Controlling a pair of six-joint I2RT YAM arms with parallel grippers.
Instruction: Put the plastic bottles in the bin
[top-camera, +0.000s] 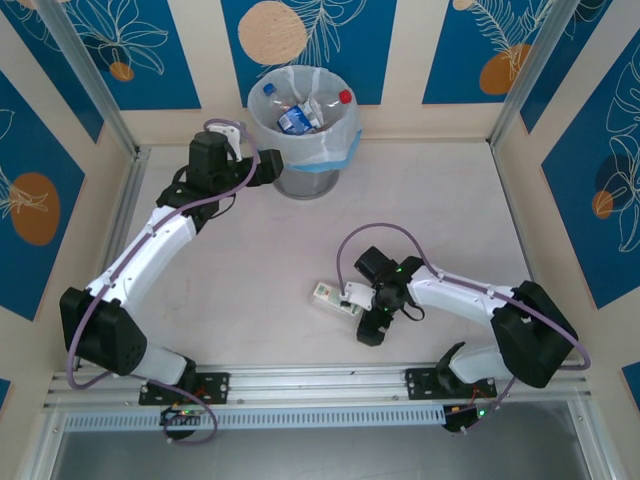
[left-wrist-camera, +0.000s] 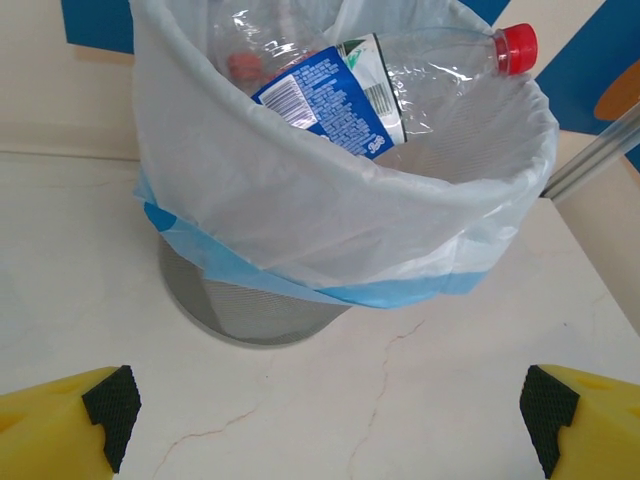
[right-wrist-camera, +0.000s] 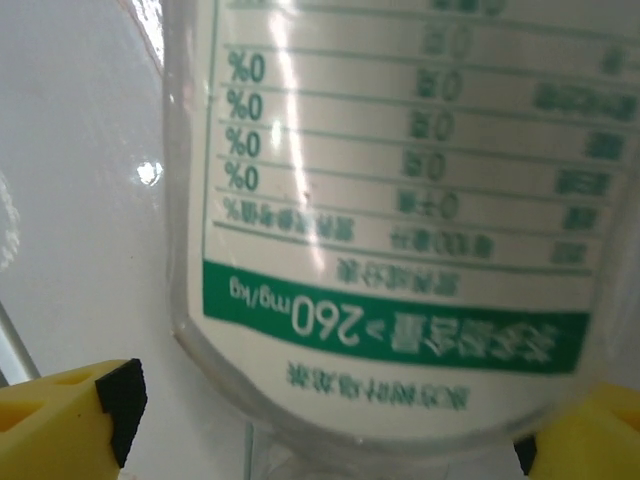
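Note:
Next, the right gripper lowers to the bottle's green label band (right-wrist-camera: 395, 320) while centring over the bottle, then closes, since the band is off the gripper's middle.
The grey bin (top-camera: 301, 178) with its white bag and light-blue band stands at the back of the table. It holds several plastic bottles, among them one with a blue label (left-wrist-camera: 335, 95) and a red cap (left-wrist-camera: 517, 47). My left gripper (top-camera: 266, 170) hangs just left of the bin, open, with nothing between its fingers (left-wrist-camera: 100, 415). A bottle with a green-white label (top-camera: 329, 296) lies on the table in front of the right arm. My right gripper (top-camera: 352, 298) is open and straddles that bottle (right-wrist-camera: 400, 200). A small gap shows beside its left pad (right-wrist-camera: 122, 405).
The bare white table (top-camera: 430, 200) stretches between the bin and the right arm. Aluminium posts and blue-patterned walls close in the back and sides. A metal rail (top-camera: 320, 380) runs along the near edge by the arm bases.

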